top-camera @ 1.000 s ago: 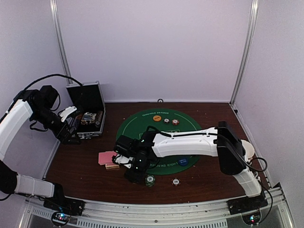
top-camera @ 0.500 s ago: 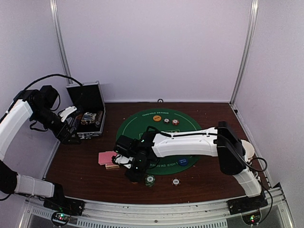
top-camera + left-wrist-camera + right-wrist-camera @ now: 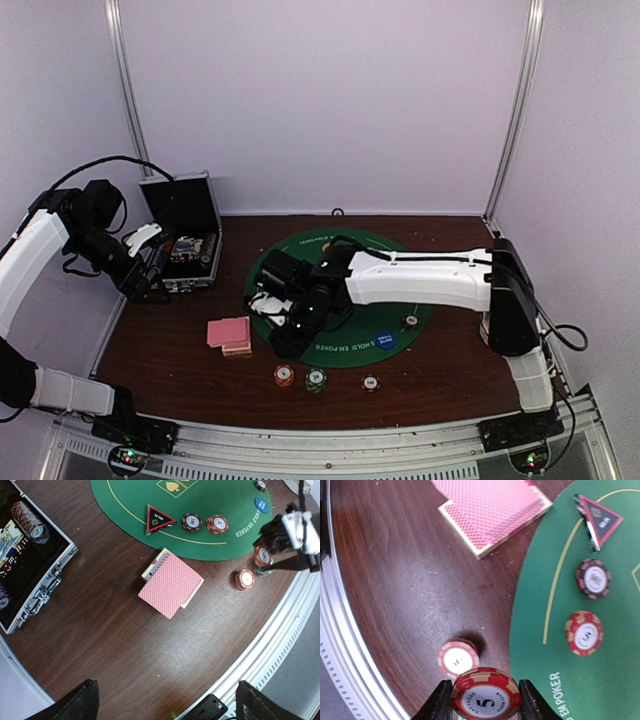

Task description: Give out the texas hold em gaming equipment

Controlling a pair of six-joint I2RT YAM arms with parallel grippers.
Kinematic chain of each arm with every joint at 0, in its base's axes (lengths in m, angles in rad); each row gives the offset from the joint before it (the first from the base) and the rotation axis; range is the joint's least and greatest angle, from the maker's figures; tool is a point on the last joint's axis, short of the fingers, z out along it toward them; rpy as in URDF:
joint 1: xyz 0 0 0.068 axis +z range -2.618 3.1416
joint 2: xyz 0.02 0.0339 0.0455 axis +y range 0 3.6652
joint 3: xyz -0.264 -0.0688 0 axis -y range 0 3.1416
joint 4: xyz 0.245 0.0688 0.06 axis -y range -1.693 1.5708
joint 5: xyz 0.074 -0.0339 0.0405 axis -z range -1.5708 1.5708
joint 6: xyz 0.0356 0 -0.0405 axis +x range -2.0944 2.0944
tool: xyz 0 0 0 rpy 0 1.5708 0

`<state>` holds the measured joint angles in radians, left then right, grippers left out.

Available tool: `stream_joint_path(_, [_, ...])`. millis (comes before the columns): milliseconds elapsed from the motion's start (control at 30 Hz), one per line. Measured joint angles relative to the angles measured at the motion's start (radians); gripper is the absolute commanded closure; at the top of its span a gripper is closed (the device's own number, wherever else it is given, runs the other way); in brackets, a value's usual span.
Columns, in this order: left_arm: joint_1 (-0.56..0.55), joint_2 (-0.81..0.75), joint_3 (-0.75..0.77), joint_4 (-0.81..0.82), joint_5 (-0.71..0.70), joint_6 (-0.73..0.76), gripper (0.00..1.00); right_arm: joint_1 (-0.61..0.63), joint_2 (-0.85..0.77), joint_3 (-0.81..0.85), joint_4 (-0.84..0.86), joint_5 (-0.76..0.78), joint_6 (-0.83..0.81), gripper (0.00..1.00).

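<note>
Next, my right gripper will carry the striped chip down and toward the right in the top view to release it on bare mat beside the blue disc [image 3: 386, 340], lacking red chips.
My right gripper [image 3: 485, 697] is shut on a red striped poker chip [image 3: 486, 694] marked 5, held just above the table. In the top view it [image 3: 285, 340] hangs over the green mat's near-left rim. Below it a second red chip [image 3: 458, 657] [image 3: 284, 375] lies on the wood. The pink-red-backed cards [image 3: 492, 510] [image 3: 229, 332] lie to the left. The black-red triangle [image 3: 601, 520], a black chip [image 3: 593, 578] and a red chip [image 3: 584, 632] rest on the mat. The blue disc [image 3: 386, 340] sits near the mat's front. My left gripper [image 3: 167, 705] [image 3: 150, 270] is open and empty by the case.
The open silver-edged case [image 3: 185, 245] [image 3: 47, 582] holds more chips at the back left. The round green mat [image 3: 300, 255] fills the table's middle. A green chip [image 3: 316, 379] and a small chip [image 3: 370, 382] lie near the front edge, another chip [image 3: 411, 321] on the mat's right.
The right jaws narrowed onto a red chip. The right gripper then moved back from the table front to the mat's rim, uncovering a red chip on the wood. The left arm stayed still.
</note>
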<state>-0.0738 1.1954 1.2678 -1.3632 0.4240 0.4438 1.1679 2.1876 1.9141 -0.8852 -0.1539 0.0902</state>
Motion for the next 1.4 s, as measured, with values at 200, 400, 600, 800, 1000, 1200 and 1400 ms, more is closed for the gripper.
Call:
stream_joint_path(200, [0.0, 0.0, 0.0, 0.0, 0.0, 0.0, 0.02, -0.087, -0.143, -0.116, 0.026, 0.025, 0.02, 0.86])
stream_joint_path(400, [0.0, 0.0, 0.0, 0.0, -0.001, 0.0, 0.02, -0.183, -0.206, -0.335, 0.067, 0.054, 0.04, 0.87])
stream_joint_path(600, [0.0, 0.0, 0.0, 0.0, 0.0, 0.0, 0.03, -0.259, -0.206, -0.497, 0.1, 0.07, 0.056, 0.88])
stream_joint_path(800, [0.0, 0.0, 0.0, 0.0, 0.002, 0.0, 0.02, -0.27, -0.214, -0.553, 0.143, 0.072, 0.072, 0.88])
stream_joint_path(1000, [0.0, 0.002, 0.0, 0.0, 0.002, 0.0, 0.03, -0.271, -0.222, -0.573, 0.168, 0.072, 0.079, 0.62])
stream_joint_path(1200, [0.0, 0.002, 0.0, 0.0, 0.003, 0.0, 0.02, -0.271, -0.223, -0.572, 0.169, 0.068, 0.083, 0.39])
stream_joint_path(1400, [0.0, 0.002, 0.0, 0.0, 0.003, 0.0, 0.02, -0.272, -0.252, -0.555, 0.154, 0.071, 0.079, 0.37])
